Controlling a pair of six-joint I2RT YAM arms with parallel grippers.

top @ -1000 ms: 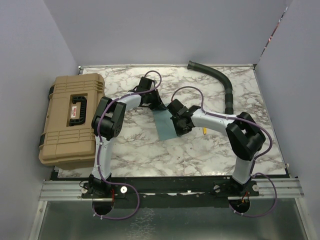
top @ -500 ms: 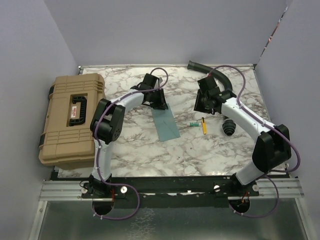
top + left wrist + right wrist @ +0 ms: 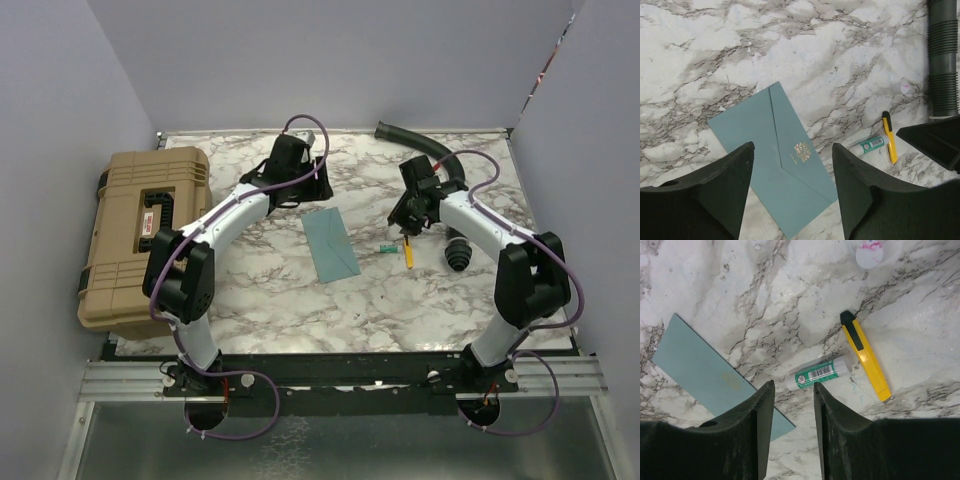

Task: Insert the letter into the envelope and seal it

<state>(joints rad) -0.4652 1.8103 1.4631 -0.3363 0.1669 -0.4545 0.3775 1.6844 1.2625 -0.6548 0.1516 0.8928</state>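
The robot's right gripper needs to turn slightly next, since the green glue stick point(image 3: 820, 373) lies crooked below its open fingers, and then lower onto the glue stick's label toward the cutter end.
The teal envelope point(image 3: 332, 245) lies flat on the marble table, flap folded down, with a gold emblem point(image 3: 802, 150) on the flap. The letter is out of view. My left gripper point(image 3: 312, 192) hangs just behind the envelope's far end, open, with nothing between its fingers. In the left wrist view the left gripper point(image 3: 792, 147) frames the envelope point(image 3: 765, 140) below it. My right gripper point(image 3: 405, 222) hovers to the envelope's right, open and empty. In the right wrist view the right gripper point(image 3: 793, 385) sits just short of a green glue stick point(image 3: 820, 373), with the envelope point(image 3: 705, 370) to its left.
A green glue stick point(image 3: 384, 247) and a yellow cutter point(image 3: 408, 253) lie right of the envelope. A black ribbed hose point(image 3: 445, 165) curves along the back right, with a black bellows piece point(image 3: 458, 252) near it. A tan hard case point(image 3: 140, 235) fills the left edge.
Both grippers have let go of the envelope and opened. The left drew back toward the far side. The right swung right, over the glue stick. The envelope now lies flat.
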